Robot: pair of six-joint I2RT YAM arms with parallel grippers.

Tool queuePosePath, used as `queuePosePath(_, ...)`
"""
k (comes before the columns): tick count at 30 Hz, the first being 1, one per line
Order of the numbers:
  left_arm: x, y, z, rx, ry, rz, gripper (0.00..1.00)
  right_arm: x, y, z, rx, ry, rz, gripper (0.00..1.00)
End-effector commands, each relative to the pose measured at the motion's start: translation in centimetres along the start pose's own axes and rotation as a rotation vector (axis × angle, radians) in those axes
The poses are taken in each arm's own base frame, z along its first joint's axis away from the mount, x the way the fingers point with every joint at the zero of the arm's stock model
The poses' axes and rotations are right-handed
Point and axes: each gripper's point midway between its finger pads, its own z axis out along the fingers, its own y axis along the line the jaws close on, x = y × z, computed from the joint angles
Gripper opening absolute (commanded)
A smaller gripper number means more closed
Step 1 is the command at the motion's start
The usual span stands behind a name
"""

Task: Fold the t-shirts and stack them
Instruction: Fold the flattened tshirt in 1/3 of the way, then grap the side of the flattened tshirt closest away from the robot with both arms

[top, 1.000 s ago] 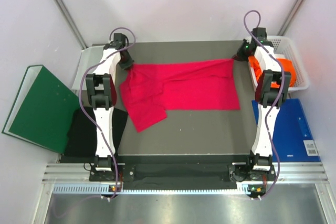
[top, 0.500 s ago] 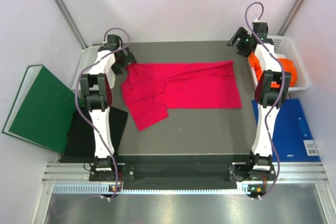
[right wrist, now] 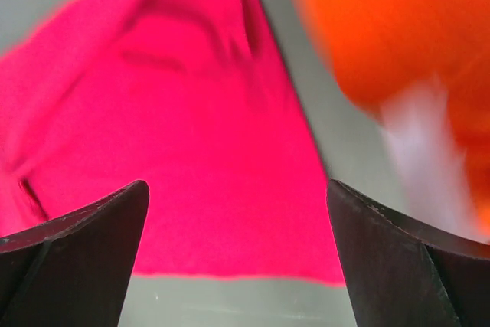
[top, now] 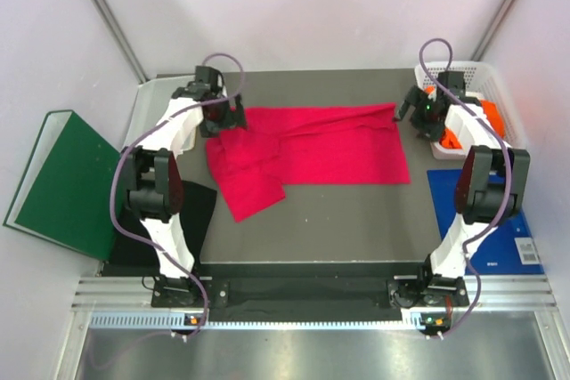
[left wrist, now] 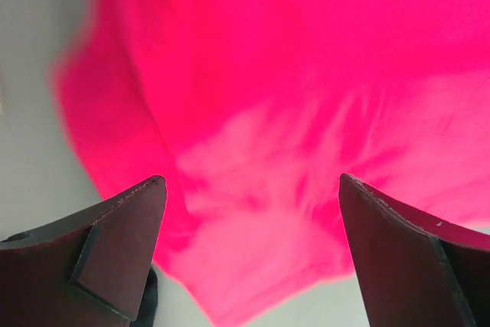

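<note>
Next, my left gripper draws back and lowers onto the near edge of the shirt's folded part (top: pixel 253 210) (left wrist: pixel 256 302), because that flap juts past the straight hem.
The crimson-pink t-shirt (top: pixel 321 144) lies spread across the far half of the dark table, with one part folded down at its left (top: pixel 249 189). My left gripper (top: pixel 232 119) hovers open over the shirt's far left corner, and pink cloth (left wrist: pixel 253 112) fills the view under its empty jaws. My right gripper (top: pixel 409 112) stands open above the far right corner (right wrist: pixel 191 151), holding nothing. The orange t-shirt (top: pixel 488 115) sits in the white basket (top: pixel 463 68) and shows blurred in the right wrist view (right wrist: pixel 383 28). A black t-shirt (top: pixel 134 229) lies at the table's left edge.
A dark green binder (top: pixel 62 184) lies left of the table. A blue board (top: pixel 488 220) lies to the right, just in front of the basket. The near half of the table top (top: pixel 312 233) is bare grey.
Both grippers went from shut on the pink shirt's far corners to open and let go. The left gripper moved right, the right one swung up beside the basket. The shirt stays flat.
</note>
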Motion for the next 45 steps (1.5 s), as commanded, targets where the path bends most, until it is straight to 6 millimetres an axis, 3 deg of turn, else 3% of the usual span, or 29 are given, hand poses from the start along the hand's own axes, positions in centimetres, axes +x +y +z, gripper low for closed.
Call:
queuePosePath(1, 7.5, -0.2, -1.8, -0.068, 0.147, 0.169, 0.99, 6.6, -6.4, -0.8, 0.193, 0.127, 0.109, 0.98)
queuePosePath(4, 11.3, -1.5, -3.0, -0.067, 0.202, 0.261, 0.99, 10.0, -7.5, -1.3, 0.221, 0.187, 0.155, 0.94)
queuePosePath(6, 12.6, -1.7, -4.0, -0.057, 0.214, 0.293, 0.99, 11.7, -8.3, -1.6, 0.245, 0.211, 0.18, 0.94)
queuePosePath(7, 14.2, -1.8, -4.1, -0.045, 0.249, 0.312, 0.99, 12.2, -8.5, -1.6, 0.255, 0.216, 0.19, 0.93)
queuePosePath(12, 17.3, -2.5, -5.6, 0.014, 0.273, 0.368, 0.99, 13.7, -9.6, -1.7, 0.288, 0.212, 0.218, 0.9)
queuePosePath(17, 20.5, -3.3, -5.0, 0.026, 0.342, 0.427, 0.99, 13.5, -10.6, -1.1, 0.324, 0.18, 0.21, 0.9)
queuePosePath(22, 22.9, -3.3, -3.3, 0.006, 0.41, 0.462, 0.98, 12.8, -10.1, 0.5, 0.294, 0.179, 0.224, 0.85)
queuePosePath(28, 24.3, -2.1, -2.1, -0.057, 0.467, 0.464, 0.97, 12.8, -7.9, 2.1, 0.213, 0.215, 0.239, 0.72)
queuePosePath(33, 25.6, -1.0, -1.4, -0.098, 0.496, 0.461, 0.96, 13.6, -6.0, 2.2, 0.183, 0.256, 0.211, 0.65)
queuePosePath(36, 25.9, -0.1, -0.8, -0.146, 0.501, 0.461, 0.86, 14.4, -5.2, 2.2, 0.166, 0.282, 0.198, 0.47)
queuePosePath(38, 26.2, 0.4, -0.5, -0.167, 0.511, 0.464, 0.65, 14.8, -4.8, 2.1, 0.156, 0.293, 0.195, 0.34)
queuePosePath(39, 26.5, 0.7, -0.2, -0.175, 0.522, 0.463, 0.55, 15.0, -4.8, 2.0, 0.156, 0.299, 0.194, 0.2)
queuePosePath(40, 26.6, 0.7, -0.1, -0.176, 0.525, 0.465, 0.44, 15.1, -4.8, 1.9, 0.154, 0.3, 0.191, 0.12)
queuePosePath(41, 26.7, 0.9, 0.0, -0.187, 0.526, 0.461, 0.16, 15.1, -4.7, 1.6, 0.149, 0.298, 0.192, 0.06)
queuePosePath(42, 26.8, 1.0, 0.1, -0.192, 0.531, 0.459, 0.05, 15.3, -4.6, 1.5, 0.147, 0.299, 0.188, 0.0)
queuePosePath(43, 26.7, 1.0, 0.0, -0.196, 0.53, 0.457, 0.0, 15.3, -4.6, 1.2, 0.146, 0.297, 0.188, 0.0)
queuePosePath(45, 26.0, 0.8, -0.4, -0.202, 0.503, 0.451, 0.0, 15.0, -4.3, 0.4, 0.133, 0.278, 0.184, 0.0)
